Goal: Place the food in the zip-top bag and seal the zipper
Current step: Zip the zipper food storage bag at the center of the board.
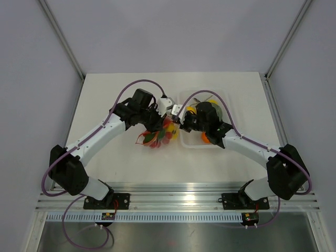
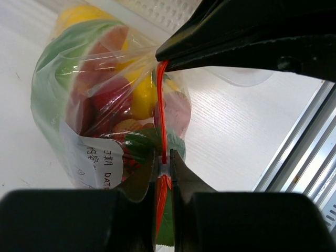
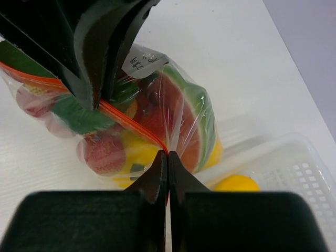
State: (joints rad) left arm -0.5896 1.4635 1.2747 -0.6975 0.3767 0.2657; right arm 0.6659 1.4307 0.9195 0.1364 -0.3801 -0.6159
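Observation:
I will slide my left gripper away from my right gripper to the zipper's open end (image 1: pixel 138 139) and release the white slider, as the zipper gapes beyond it.
The clear zip-top bag (image 1: pixel 155 137) lies at the table's middle, filled with food: a yellow lemon (image 2: pixel 142 97), a red apple (image 3: pixel 105 155) and green pieces. The red-orange zipper (image 2: pixel 163 115) runs taut between both grippers. My left gripper (image 2: pixel 166 167) is shut on the zipper at one spot. My right gripper (image 3: pixel 168 156) is shut on the zipper at the bag's other corner. In the right wrist view the left arm's fingers (image 3: pixel 100 52) pinch the strip (image 3: pixel 131 123) farther along. In the top view the two grippers (image 1: pixel 164 125) (image 1: pixel 177 122) meet just above the bag.
A white tray (image 1: pixel 189 144) stands directly right of the bag, under the right arm. It holds a yellow lemon (image 3: pixel 236 184) and an orange piece (image 1: pixel 205 138). A metal rail (image 2: pixel 310 152) runs along the table's near edge.

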